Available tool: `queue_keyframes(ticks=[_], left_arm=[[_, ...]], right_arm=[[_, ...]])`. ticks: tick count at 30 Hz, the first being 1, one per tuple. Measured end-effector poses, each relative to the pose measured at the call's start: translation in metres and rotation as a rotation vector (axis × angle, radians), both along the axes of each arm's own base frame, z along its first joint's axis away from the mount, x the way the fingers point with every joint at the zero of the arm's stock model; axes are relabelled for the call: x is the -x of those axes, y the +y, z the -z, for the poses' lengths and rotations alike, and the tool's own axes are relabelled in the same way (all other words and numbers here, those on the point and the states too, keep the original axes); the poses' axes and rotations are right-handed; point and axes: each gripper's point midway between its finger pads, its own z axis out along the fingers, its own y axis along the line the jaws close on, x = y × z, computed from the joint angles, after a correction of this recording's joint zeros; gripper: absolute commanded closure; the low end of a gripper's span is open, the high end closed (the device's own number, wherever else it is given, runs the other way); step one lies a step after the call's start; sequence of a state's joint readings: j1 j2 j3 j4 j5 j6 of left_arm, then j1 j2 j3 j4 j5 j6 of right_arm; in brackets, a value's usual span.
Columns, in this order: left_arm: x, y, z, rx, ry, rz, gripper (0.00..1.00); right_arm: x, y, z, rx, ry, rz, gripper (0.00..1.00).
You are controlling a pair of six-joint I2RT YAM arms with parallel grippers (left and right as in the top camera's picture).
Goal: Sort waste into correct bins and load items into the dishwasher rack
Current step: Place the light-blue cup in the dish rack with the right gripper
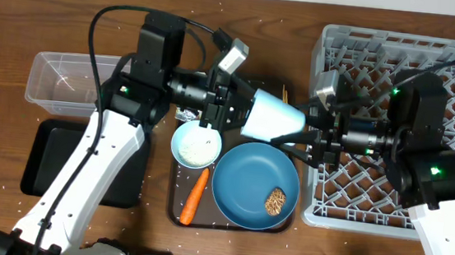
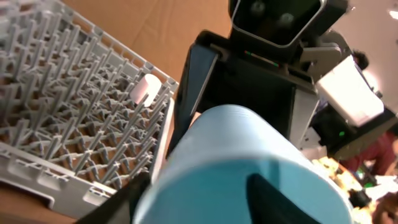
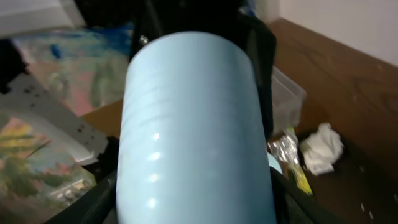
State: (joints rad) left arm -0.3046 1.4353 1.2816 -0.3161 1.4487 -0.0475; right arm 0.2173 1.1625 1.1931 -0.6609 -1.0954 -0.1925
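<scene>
The cup goes to the right in the overhead view with my right gripper next, which turns downward and lowers it onto the rack's near wires, because many stand empty.
The small light-blue cup (image 1: pixel 271 119) hangs on its side above the table, between my two grippers. My right gripper (image 1: pixel 307 139) is shut on its base end; in the right wrist view the cup (image 3: pixel 193 124) fills the space between the fingers. My left gripper (image 1: pixel 241 112) is open at the cup's mouth (image 2: pixel 249 162). One finger (image 2: pixel 277 199) is inside the cup and the other outside the rim. The grey dishwasher rack (image 1: pixel 399 52) lies at the right, with a small white cup (image 2: pixel 144 88) in it.
Below the cup, the brown serving tray (image 1: pixel 177 214) bears the blue plate (image 1: pixel 243 187) with a brown lump (image 1: pixel 276 200), a carrot (image 1: pixel 194 197) and the white bowl (image 1: pixel 195 145). The clear tub (image 1: pixel 62 80) and black tray (image 1: pixel 51 162) lie left. Tissue (image 3: pixel 321 148) and wrapper (image 3: pixel 289 152) lie on the tray.
</scene>
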Motion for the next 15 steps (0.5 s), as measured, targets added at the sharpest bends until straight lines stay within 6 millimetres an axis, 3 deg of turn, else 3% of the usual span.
queue_keyframes(ticks=[3, 8, 15], left_arm=[[-0.011, 0.011, 0.001, -0.004, 0.001, -0.046, 0.4], [-0.029, 0.031, 0.001, -0.006, 0.008, -0.122, 0.4], [-0.042, 0.05, 0.003, -0.012, 0.035, -0.189, 0.4]], right_arm=[[-0.006, -0.003, 0.005, 0.024, 0.026, 0.049, 0.47], [-0.024, -0.021, 0.023, 0.106, 0.122, 0.227, 0.48], [-0.046, -0.098, 0.056, 0.231, 0.338, 0.664, 0.5]])
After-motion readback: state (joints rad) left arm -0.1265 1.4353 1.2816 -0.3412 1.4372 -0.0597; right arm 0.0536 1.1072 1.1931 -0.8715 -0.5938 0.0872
